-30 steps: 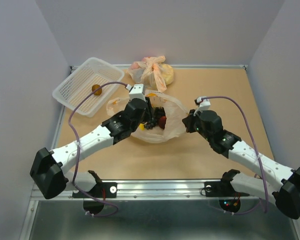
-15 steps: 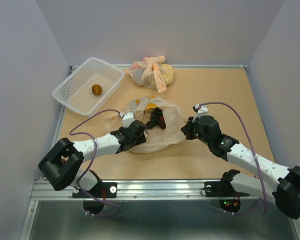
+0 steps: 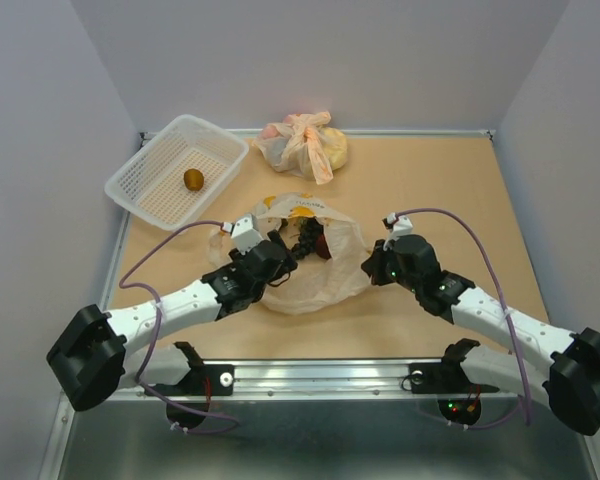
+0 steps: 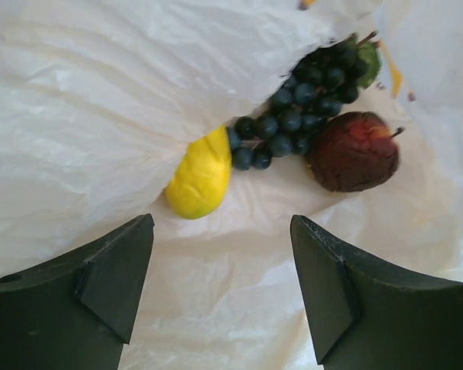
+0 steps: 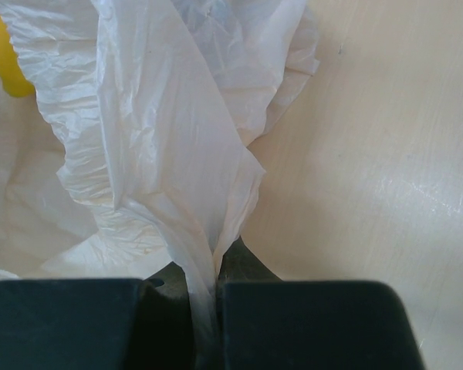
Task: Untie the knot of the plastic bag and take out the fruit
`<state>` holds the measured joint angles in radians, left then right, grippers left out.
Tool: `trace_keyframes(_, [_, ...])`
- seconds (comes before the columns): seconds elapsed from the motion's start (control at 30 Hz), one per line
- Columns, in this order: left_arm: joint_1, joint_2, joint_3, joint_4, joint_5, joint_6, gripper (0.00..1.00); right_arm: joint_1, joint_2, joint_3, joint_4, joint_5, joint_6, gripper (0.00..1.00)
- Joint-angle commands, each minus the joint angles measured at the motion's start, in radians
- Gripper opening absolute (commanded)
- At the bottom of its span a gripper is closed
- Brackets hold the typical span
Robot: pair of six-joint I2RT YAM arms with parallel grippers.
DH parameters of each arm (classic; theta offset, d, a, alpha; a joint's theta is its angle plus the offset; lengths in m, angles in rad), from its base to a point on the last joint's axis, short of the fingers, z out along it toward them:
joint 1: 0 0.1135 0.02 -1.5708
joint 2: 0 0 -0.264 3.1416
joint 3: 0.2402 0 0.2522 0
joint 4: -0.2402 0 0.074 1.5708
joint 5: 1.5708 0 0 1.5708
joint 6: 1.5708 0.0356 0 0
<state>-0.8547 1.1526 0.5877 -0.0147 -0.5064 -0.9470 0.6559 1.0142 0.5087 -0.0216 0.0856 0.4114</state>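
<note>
The yellow lemon-like fruit (image 4: 201, 176) shows its near end bare beside the overhanging plastic flap, so my left gripper lowers and reaches outward into the bag onto it next.
The plastic bag (image 3: 330, 275) lies open in the middle of the table, with no knot showing. My left gripper (image 4: 224, 285) is open and empty at its mouth, low over the plastic; in the top view it (image 3: 283, 253) sits at the bag's left side. Just ahead of it lie a yellow lemon-like fruit (image 4: 201, 176), a dark grape bunch (image 4: 301, 108), a dark red plum (image 4: 353, 152) and a green fruit (image 4: 368, 62). My right gripper (image 5: 206, 297) is shut on the bag's right edge (image 5: 177, 154); in the top view it (image 3: 372, 266) is beside the bag.
A white basket (image 3: 145, 175) at the back left holds a brown kiwi (image 3: 193, 179). A second knotted peach bag (image 3: 305, 145) with a yellow lump sits at the back centre. Walls close in the table on three sides.
My left gripper came down and toward the near side, opening wider. The right gripper kept hold of the bag's edge and came down and slightly toward the near side.
</note>
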Motion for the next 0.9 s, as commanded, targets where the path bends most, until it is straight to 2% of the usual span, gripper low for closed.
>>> trace_keyframes(0.0, [-0.05, 0.005, 0.093, 0.024, -0.099, -0.099, 0.82, 0.005, 0.001, -0.018, 0.031, -0.021, -0.008, 0.0])
trace_keyframes(0.13, [-0.09, 0.08, 0.148, 0.016, -0.136, -0.199, 0.8, 0.005, 0.003, -0.022, 0.041, -0.033, 0.001, 0.0])
trace_keyframes(0.53, [-0.037, 0.376, 0.339, -0.263, -0.277, -0.157, 0.8, 0.005, -0.072, -0.048, 0.045, -0.04, 0.009, 0.0])
trace_keyframes(0.87, [0.025, 0.519, 0.366, -0.192, -0.238, -0.046, 0.79, 0.005, -0.074, -0.058, 0.048, -0.04, 0.017, 0.0])
